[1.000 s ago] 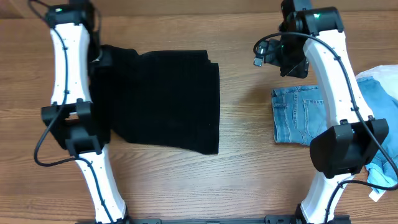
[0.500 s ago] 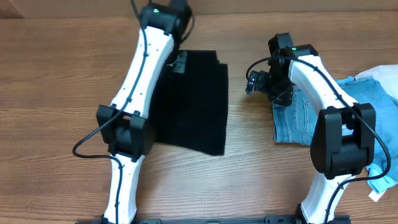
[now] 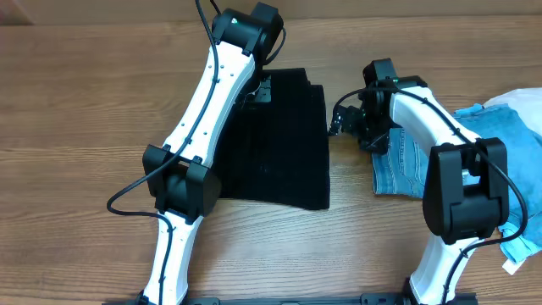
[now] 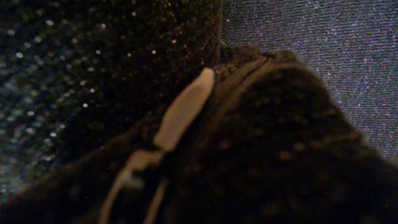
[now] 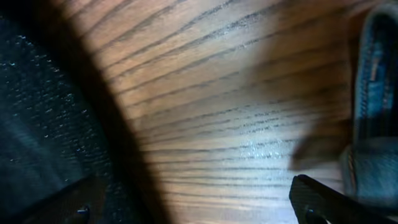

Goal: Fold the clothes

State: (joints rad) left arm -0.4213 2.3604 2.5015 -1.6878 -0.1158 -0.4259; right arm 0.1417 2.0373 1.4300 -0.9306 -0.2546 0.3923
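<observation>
My left gripper needs to swing to the left in the overhead view, then return over the black garment's far end (image 3: pixel 292 85) to release, since the held knit looks bunched.
The black fuzzy knit garment (image 3: pixel 284 148) lies at the table's middle, partly lifted by my left gripper. My left gripper (image 3: pixel 262 89) is holding its top edge. In the left wrist view the black knit (image 4: pixel 280 155) fills the frame with a pale strip (image 4: pixel 183 112) in a fold, and the fingers are buried in it. My right gripper (image 3: pixel 345 123) is open and empty over bare wood (image 5: pixel 196 208), between the black garment (image 5: pixel 37 124) and the folded light-blue denim (image 3: pixel 398 165), which also shows in the right wrist view (image 5: pixel 373 93).
A heap of light-blue cloth (image 3: pixel 508 127) lies at the right edge, partly under the right arm. The left arm stretches diagonally over the left part of the black garment. The wooden table (image 3: pixel 85 127) surrounds everything.
My left gripper has swung right, carrying the garment's left edge over, so the garment is narrower and lies further right. My right gripper has moved left and down to the gap beside the denim.
</observation>
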